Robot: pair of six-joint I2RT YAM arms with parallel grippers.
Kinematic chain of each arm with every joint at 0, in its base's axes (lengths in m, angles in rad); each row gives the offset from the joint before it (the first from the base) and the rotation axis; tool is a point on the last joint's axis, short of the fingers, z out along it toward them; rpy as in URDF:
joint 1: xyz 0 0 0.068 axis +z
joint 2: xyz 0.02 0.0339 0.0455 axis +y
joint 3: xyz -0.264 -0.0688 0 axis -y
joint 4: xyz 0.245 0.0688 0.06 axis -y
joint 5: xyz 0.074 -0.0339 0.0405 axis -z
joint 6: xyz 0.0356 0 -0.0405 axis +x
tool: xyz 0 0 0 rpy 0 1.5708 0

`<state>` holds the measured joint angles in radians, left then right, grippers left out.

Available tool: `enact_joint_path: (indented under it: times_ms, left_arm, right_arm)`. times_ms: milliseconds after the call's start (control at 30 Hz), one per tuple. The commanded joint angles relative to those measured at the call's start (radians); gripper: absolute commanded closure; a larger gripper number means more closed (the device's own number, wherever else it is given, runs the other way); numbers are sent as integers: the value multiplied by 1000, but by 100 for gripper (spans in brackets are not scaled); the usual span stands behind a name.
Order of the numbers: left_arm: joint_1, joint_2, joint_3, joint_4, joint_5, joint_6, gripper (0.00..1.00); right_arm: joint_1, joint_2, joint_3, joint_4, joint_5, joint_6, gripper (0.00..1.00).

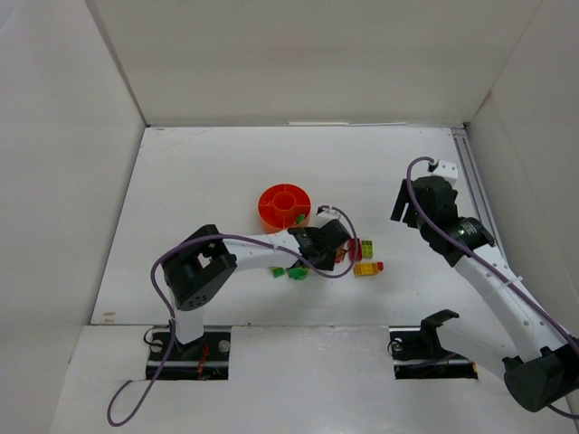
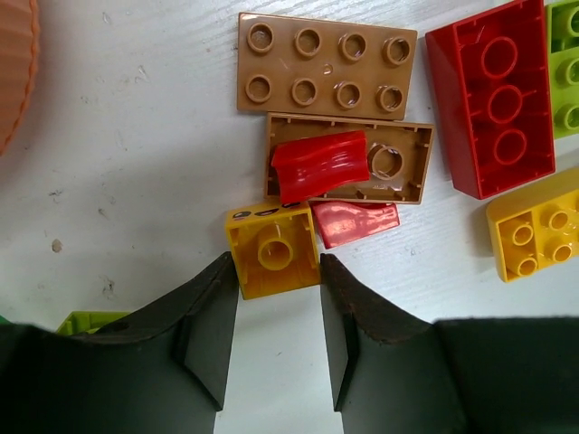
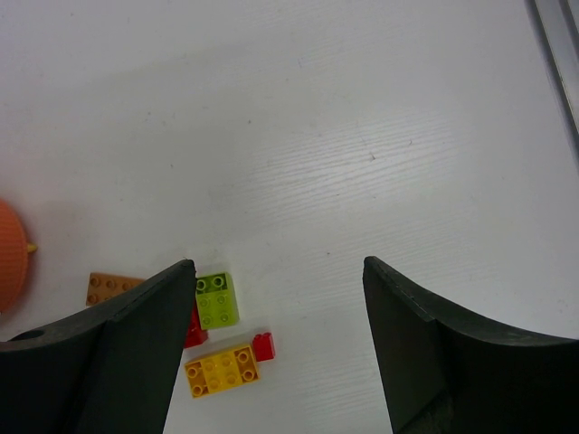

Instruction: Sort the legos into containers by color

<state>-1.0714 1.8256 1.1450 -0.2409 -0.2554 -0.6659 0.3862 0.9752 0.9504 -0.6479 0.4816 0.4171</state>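
A green lego is in another section of the dish, so my left gripper should next lift outward and to the left in the top view and let go over the dish's empty near section (image 1: 271, 217).
A small yellow lego (image 2: 273, 250) lies upside down on the white table, and my left gripper (image 2: 276, 267) is shut on it, a fingertip pressing each side. Around it lie two tan legos (image 2: 327, 65), one upside down (image 2: 403, 163) under a red piece (image 2: 321, 165), a big red lego (image 2: 493, 99), a lime one (image 2: 565, 63) and a yellow one (image 2: 536, 237). The orange dish with its containers (image 1: 285, 206) stands just beyond my left gripper (image 1: 336, 244). My right gripper (image 3: 279, 271) hangs open and empty, high at the right (image 1: 404, 206).
Two green bricks (image 1: 297, 271) lie near the left forearm. A lime brick (image 3: 217, 299), a yellow brick (image 3: 222, 369) and a small red one (image 3: 263, 345) show below the right gripper. White walls enclose the table, and a metal rail (image 1: 470, 181) runs along its right edge.
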Motion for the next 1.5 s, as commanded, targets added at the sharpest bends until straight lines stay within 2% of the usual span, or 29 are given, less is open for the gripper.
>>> enact_joint_path:
  times_ms: [0, 200, 333, 433, 600, 900, 1000, 1133, 1467]
  left_arm:
    - [4, -25, -20, 5, 8, -12, 71]
    - [4, -115, -19, -21, -11, 20, 78]
    - [4, -259, -1, -35, -31, 55, 78]
    - [53, -327, -1, -63, -50, 55, 78]
    - [198, -423, -1, -110, -76, 65, 77]
    - [360, -434, -19, -110, -65, 121, 74]
    - [373, -434, -28, -101, -42, 132, 74]
    - [373, -434, -41, -92, -28, 141, 69]
    - [427, -365, -44, -104, -18, 166, 68]
  right_arm:
    - [-6, -18, -2, 4, 3, -11, 21]
    - [-15, -18, -2, 4, 3, -11, 21]
    - [-15, -18, -2, 13, 12, -20, 21]
    - [-24, -9, 7, 22, 2, -43, 21]
    - [-24, 0, 30, 22, -8, -75, 21]
    - [-33, 32, 70, 73, -28, -123, 21]
    - [-33, 54, 79, 73, -28, -132, 21]
    - [-43, 63, 79, 93, -28, -143, 19]
    - [-61, 92, 88, 102, -37, -161, 19]
